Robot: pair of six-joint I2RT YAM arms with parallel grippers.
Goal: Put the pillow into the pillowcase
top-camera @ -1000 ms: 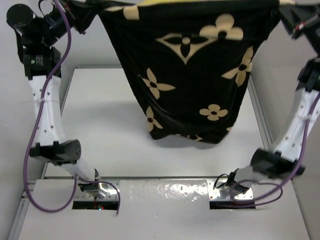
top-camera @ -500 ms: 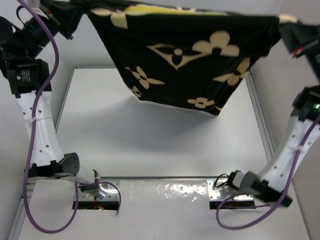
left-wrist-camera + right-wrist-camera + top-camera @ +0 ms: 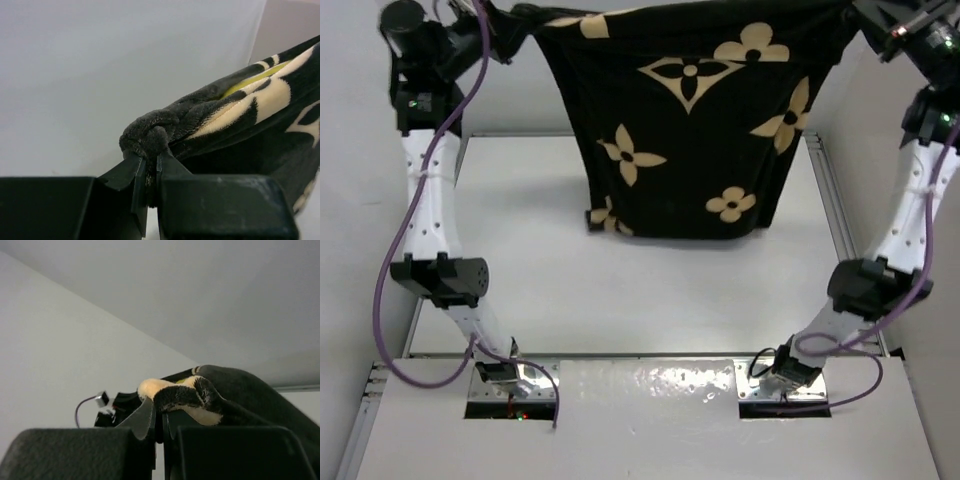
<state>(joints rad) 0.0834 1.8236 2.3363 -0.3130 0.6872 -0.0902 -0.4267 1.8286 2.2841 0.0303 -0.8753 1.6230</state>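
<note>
I need to lower my left gripper toward the far half of the table below next and release the pillowcase corner, because the pillow (image 3: pixel 250 81) is already inside.
The pillowcase (image 3: pixel 690 120), black with tan flowers, hangs stretched between my two grippers high over the far half of the table. My left gripper (image 3: pixel 516 20) is shut on its top left corner. In the left wrist view the jaws (image 3: pixel 150 161) pinch a bunched knot of the dark fabric (image 3: pixel 150 137). My right gripper (image 3: pixel 861 12) is shut on the top right corner, and its wrist view shows tan and black cloth (image 3: pixel 175 395) clamped at the gripper (image 3: pixel 163 414). A thin yellow strip of the pillow (image 3: pixel 250 81) shows inside the top opening. The rest of it is hidden.
The white table (image 3: pixel 620 290) lies below, with raised rails along its left and right sides (image 3: pixel 832 210). Both arm bases (image 3: pixel 510 378) sit at the near edge. A purple cable (image 3: pixel 395 270) loops beside the left arm.
The pillowcase swung up and tilted half a second ago. It now hangs straight and square again. Both arms shifted, and the left one moved back to the right. Both grips held.
</note>
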